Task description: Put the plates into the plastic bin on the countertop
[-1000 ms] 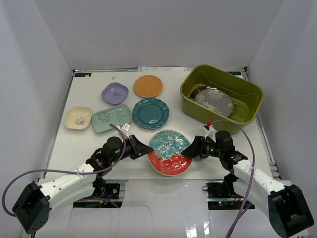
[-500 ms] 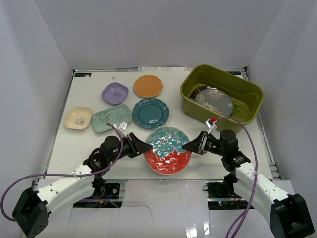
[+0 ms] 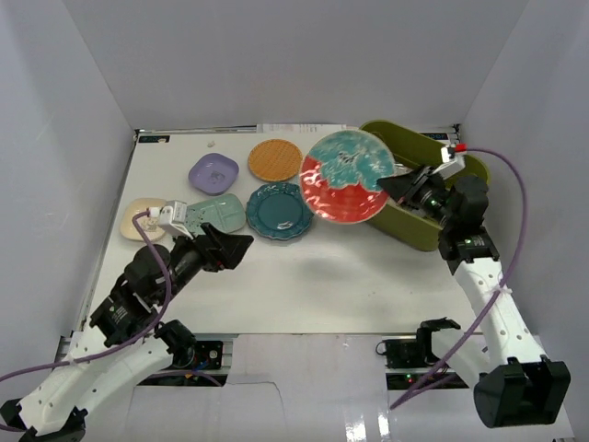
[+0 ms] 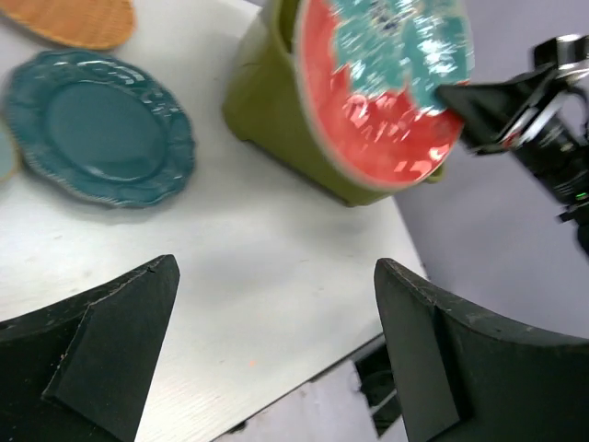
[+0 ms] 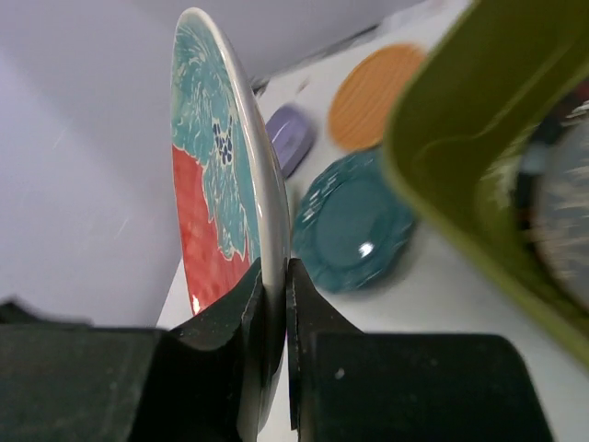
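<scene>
I will move my right gripper to the right in the top view and lower into the olive-green bin to release, since the red-and-teal plate still hangs outside the bin's side.
The red-and-teal plate (image 3: 348,175) hangs in the air, tilted with its face turned up, just left of the olive-green plastic bin (image 3: 416,229). My right gripper (image 3: 391,187) is shut on its rim; in the right wrist view the fingers (image 5: 274,276) pinch the plate (image 5: 207,184) from both sides. My left gripper (image 3: 235,249) stands open and empty high over the countertop (image 3: 322,276), its jaws (image 4: 276,267) wide apart. Orange (image 3: 275,159), lavender (image 3: 213,172), teal scalloped (image 3: 279,211), mint (image 3: 210,216) and cream (image 3: 138,216) plates lie on the left half.
White walls close in the countertop on three sides. The bin (image 5: 469,120) holds a blurred grey plate (image 5: 561,212) inside. My left arm partly covers the cream and mint plates. The countertop's front edge (image 4: 304,368) lies right under the left gripper.
My right gripper shut on the red-and-teal plate's rim and lifted it up and back toward the bin. My left gripper let go, opened wide and drew back to the left.
</scene>
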Controlling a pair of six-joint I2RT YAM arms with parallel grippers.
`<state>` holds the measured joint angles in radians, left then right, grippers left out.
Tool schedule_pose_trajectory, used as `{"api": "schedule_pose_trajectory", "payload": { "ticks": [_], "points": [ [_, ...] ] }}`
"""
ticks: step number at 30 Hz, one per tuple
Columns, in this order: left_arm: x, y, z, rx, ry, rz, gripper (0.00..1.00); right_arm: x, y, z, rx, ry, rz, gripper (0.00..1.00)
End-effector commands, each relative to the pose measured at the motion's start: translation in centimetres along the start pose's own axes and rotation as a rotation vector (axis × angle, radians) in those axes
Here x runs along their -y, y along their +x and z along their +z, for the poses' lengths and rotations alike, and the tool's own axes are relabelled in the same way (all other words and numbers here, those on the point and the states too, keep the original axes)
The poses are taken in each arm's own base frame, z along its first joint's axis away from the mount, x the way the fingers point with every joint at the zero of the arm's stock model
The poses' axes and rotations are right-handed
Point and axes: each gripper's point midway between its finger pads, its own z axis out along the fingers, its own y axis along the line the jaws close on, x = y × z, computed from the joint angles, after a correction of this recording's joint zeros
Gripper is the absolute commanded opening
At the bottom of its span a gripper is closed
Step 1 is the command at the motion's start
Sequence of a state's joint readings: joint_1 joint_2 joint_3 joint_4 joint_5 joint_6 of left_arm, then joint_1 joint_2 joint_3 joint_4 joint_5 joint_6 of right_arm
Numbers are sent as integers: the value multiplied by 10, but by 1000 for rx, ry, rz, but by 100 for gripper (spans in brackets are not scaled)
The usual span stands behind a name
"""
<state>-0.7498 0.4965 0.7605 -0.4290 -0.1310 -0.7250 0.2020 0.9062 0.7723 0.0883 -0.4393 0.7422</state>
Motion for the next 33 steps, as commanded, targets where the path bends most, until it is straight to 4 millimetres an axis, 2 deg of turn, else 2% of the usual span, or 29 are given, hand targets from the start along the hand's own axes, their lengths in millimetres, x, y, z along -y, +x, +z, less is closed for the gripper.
{"api": "schedule_pose_trajectory", "payload": {
  "ticks": [1,2,3,5,8,9,12,14,19,21,26,28,30,31,33],
  "points": [
    [-56,14,-20,-28,-213,135,98,15,-104,-17,321,110,-23,8],
    [-56,10,-27,-2,-201,143,98,28,-120,-22,367,173,-26,8],
    [-63,16,-28,-5,-213,149,98,42,-132,-28,398,220,-23,8],
    [-68,17,-31,14,-216,147,98,63,-145,-28,410,271,-11,8],
    [-63,12,-32,24,-197,157,98,91,-157,-29,426,362,-12,8],
    [-64,14,-31,21,-198,161,98,95,-161,-30,427,377,-11,8],
    [-62,21,-28,-8,-177,168,98,121,-163,-30,435,461,-7,8],
    [-61,22,-27,-15,-168,175,98,149,-151,-24,395,527,18,8],
    [-58,20,-29,-2,-148,171,98,193,-127,-24,346,641,43,8],
    [-57,21,-29,-3,-144,170,98,206,-118,-24,325,673,48,8],
    [-60,25,-25,-23,-158,179,98,222,-102,-22,264,711,61,9],
    [-61,27,-24,-31,-160,181,98,226,-99,-23,251,727,63,13],
    [-61,27,-24,-31,-161,181,98,229,-95,-25,234,741,56,26],
    [-61,27,-24,-31,-161,181,98,230,-95,-26,230,748,52,40],
    [-61,26,-24,-29,-161,180,98,235,-88,-32,195,793,46,54]
  ]
}}
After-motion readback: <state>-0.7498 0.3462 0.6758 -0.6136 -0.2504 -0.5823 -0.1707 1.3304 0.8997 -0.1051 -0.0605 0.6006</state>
